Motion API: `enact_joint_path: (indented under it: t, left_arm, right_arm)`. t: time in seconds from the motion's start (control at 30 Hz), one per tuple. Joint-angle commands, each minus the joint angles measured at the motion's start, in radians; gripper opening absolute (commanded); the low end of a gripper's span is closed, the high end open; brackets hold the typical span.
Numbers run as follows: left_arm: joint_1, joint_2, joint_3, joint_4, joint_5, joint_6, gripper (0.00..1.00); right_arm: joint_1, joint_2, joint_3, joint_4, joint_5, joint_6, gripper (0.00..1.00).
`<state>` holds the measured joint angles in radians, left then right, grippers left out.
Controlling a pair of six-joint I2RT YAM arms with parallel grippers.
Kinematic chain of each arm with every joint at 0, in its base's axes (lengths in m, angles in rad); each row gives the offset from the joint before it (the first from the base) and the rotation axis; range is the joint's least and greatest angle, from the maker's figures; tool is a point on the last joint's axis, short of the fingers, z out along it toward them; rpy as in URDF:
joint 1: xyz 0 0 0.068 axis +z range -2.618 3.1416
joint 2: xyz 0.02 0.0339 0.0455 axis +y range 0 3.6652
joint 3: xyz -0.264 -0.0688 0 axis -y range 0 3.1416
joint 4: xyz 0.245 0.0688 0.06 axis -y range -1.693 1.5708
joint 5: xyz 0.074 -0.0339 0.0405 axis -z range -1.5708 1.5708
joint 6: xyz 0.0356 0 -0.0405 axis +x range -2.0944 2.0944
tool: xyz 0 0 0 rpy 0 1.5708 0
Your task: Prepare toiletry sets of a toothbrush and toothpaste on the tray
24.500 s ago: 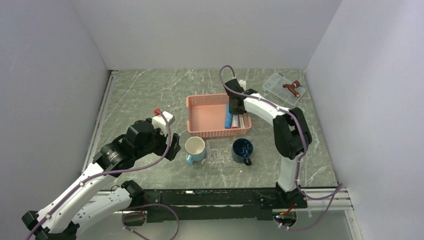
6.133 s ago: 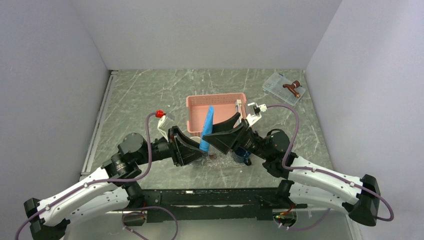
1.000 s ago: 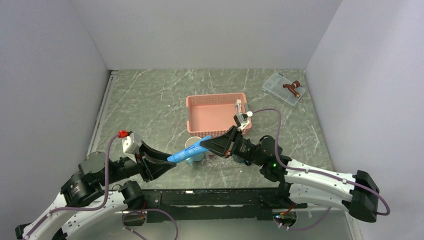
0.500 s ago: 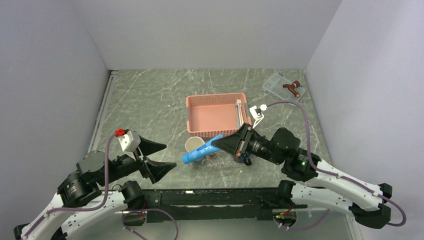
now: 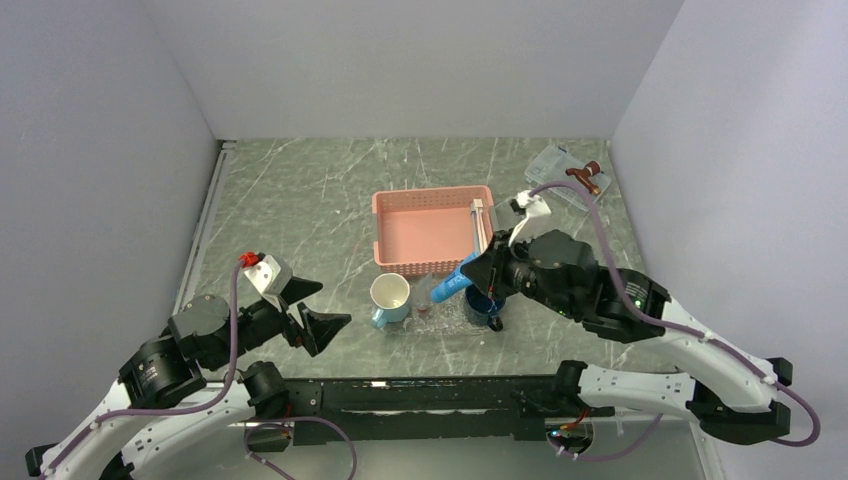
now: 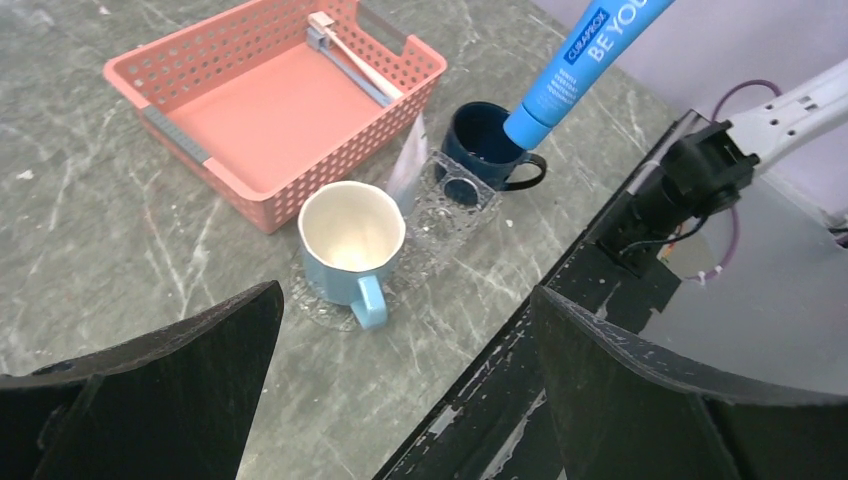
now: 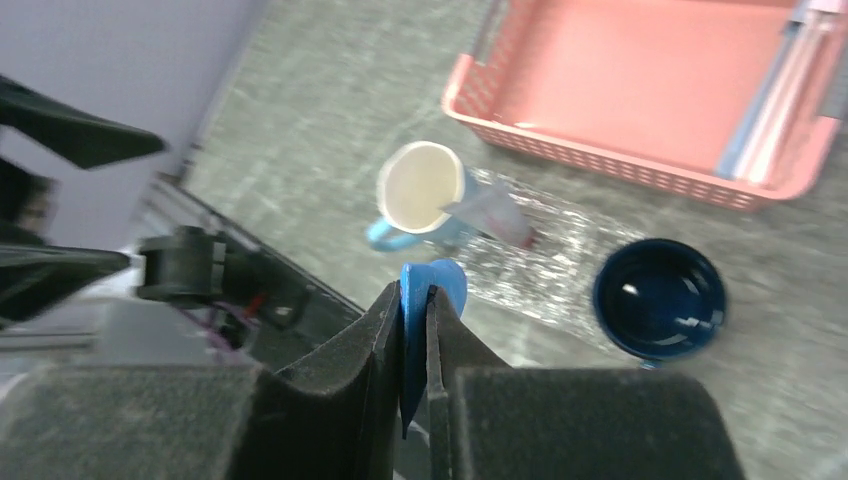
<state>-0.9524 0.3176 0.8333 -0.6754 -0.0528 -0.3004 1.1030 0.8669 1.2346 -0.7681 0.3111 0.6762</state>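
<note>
The tube will next go left in the top view with my right gripper over the tray's free middle below it, and then I will tip the tube upright, lower it and release it.
A blue toothpaste tube hangs in the air, pinched at its flat end by my right gripper, which is shut on it. Its cap end points down, high above the clear tray, left of the dark blue mug. My left gripper stands wide open and empty near the table's front edge, left of the light blue mug. The clear tray lies under both mugs. Whitish toothbrushes lie along the right side of the pink basket. A pale flat tube leans by the light mug.
A small clear box with a brown object on it sits at the back right. The black front rail runs just below the left gripper. Grey walls close in the table on three sides.
The left gripper opened and let go of the toothpaste. The right gripper kept the tube and swung it right and upward, above the gap between the mugs.
</note>
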Motion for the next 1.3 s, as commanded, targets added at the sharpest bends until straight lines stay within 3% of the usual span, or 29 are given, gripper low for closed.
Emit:
enact_joint_path:
  t: [0.0,0.47,1.27]
  left_arm:
    - [0.005,0.004,0.004,-0.026,-0.104,0.011,0.99]
    - [0.004,-0.020,-0.036,-0.056,-0.172,-0.007,0.99]
    - [0.004,0.006,-0.036,-0.055,-0.158,-0.001,0.99]
  right_arm:
    - [0.004,0.065,0.052,-0.111,0.126,-0.109,0.00]
    - [0.003,0.227,-0.045,0.035,0.250,-0.176,0.00]
    - [-0.054,0.306,-0.160,0.225,0.171,-0.160,0.00]
